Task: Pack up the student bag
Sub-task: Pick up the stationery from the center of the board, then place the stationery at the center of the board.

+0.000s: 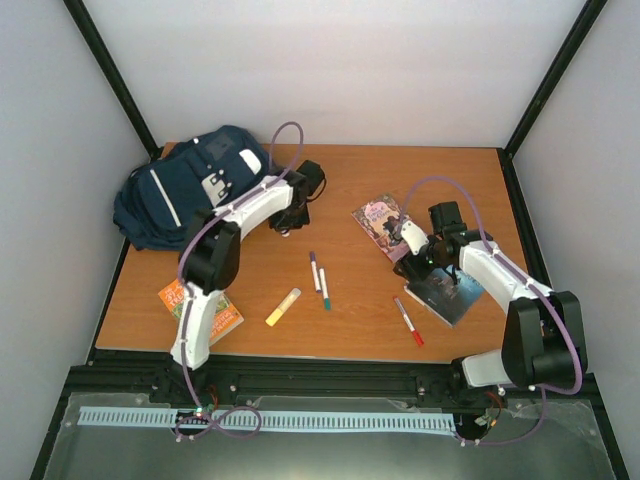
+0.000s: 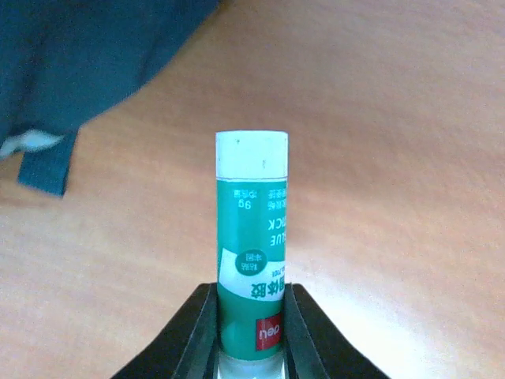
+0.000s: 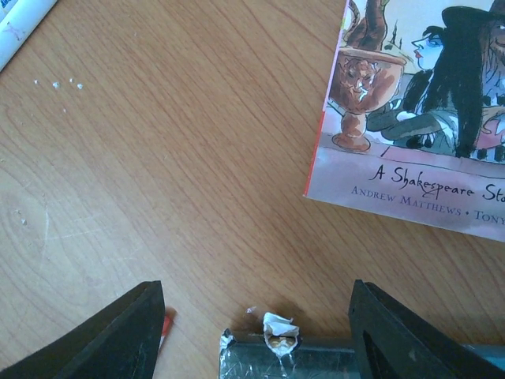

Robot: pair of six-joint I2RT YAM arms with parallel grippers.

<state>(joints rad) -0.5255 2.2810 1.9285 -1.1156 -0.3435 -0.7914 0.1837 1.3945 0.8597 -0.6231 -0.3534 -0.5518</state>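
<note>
My left gripper moves back from the bag next, down between the green marker and yellow highlighter, where the loose writing things lie grouped.
The student bag (image 1: pixel 190 190), navy with white stripes, lies at the table's back left; its blue fabric (image 2: pixel 79 55) fills the upper left of the left wrist view. Just right of the bag, my left gripper (image 1: pixel 290 215) (image 2: pixel 251 292) is shut on a green glue stick (image 2: pixel 252 237) with a white cap, and both fingers press its sides. My right gripper (image 1: pixel 416 260) (image 3: pixel 256 292) stands open over the worn corner of a dark book (image 1: pixel 450 290) (image 3: pixel 316 359). Nothing is between its fingers.
A pink Shakespeare storybook (image 1: pixel 382 222) (image 3: pixel 410 118) lies just beyond the right gripper. A purple marker (image 1: pixel 314 270), a green marker (image 1: pixel 324 288), a yellow highlighter (image 1: pixel 283 306) and a red marker (image 1: pixel 408 321) lie mid-table. An orange book (image 1: pixel 200 305) sits at the front left.
</note>
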